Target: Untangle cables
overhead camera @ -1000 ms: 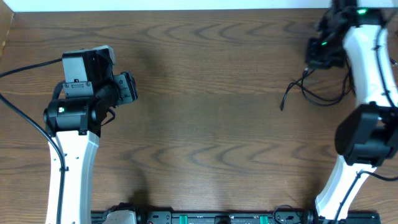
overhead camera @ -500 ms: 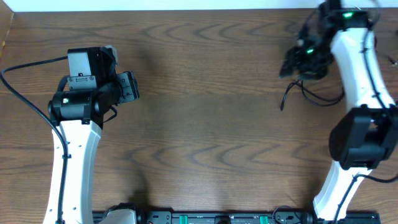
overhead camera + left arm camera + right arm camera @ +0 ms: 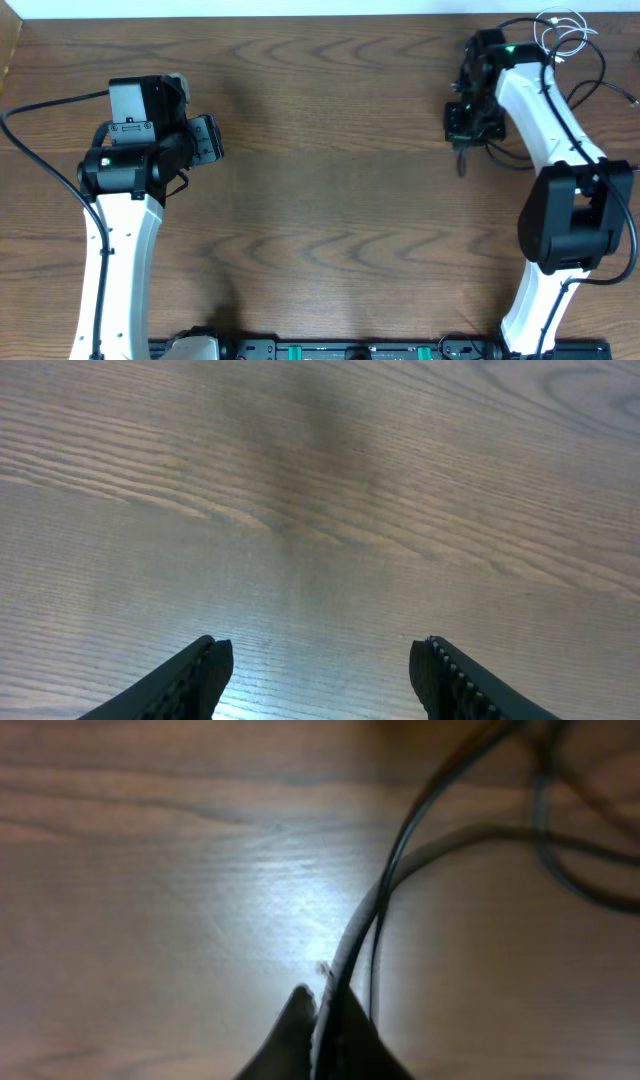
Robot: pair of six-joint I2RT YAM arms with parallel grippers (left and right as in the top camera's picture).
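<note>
My right gripper should next release the thin cable (image 3: 461, 163) beyond the black cable loops, past the right edge of the overhead view.
My right gripper (image 3: 462, 128) is at the far right of the table, shut on a thin black cable (image 3: 372, 910) that runs up from between the fingers in the right wrist view. A short end of that cable (image 3: 461, 163) hangs below the gripper in the overhead view. More black cable loops (image 3: 520, 160) lie on the table beside the right arm. A small white cable (image 3: 560, 30) lies coiled at the far right corner. My left gripper (image 3: 322, 670) is open and empty over bare wood at the left side, also seen from overhead (image 3: 208, 140).
The wooden table (image 3: 330, 200) spans the view, with its far edge along the top. The thicker black cord (image 3: 40, 105) of the left arm trails off to the left. A black rail (image 3: 330, 350) runs along the front edge.
My right gripper has swung left and towards the table centre, pulling the black cable along with it. The left arm shifted slightly early on, then stayed still.
</note>
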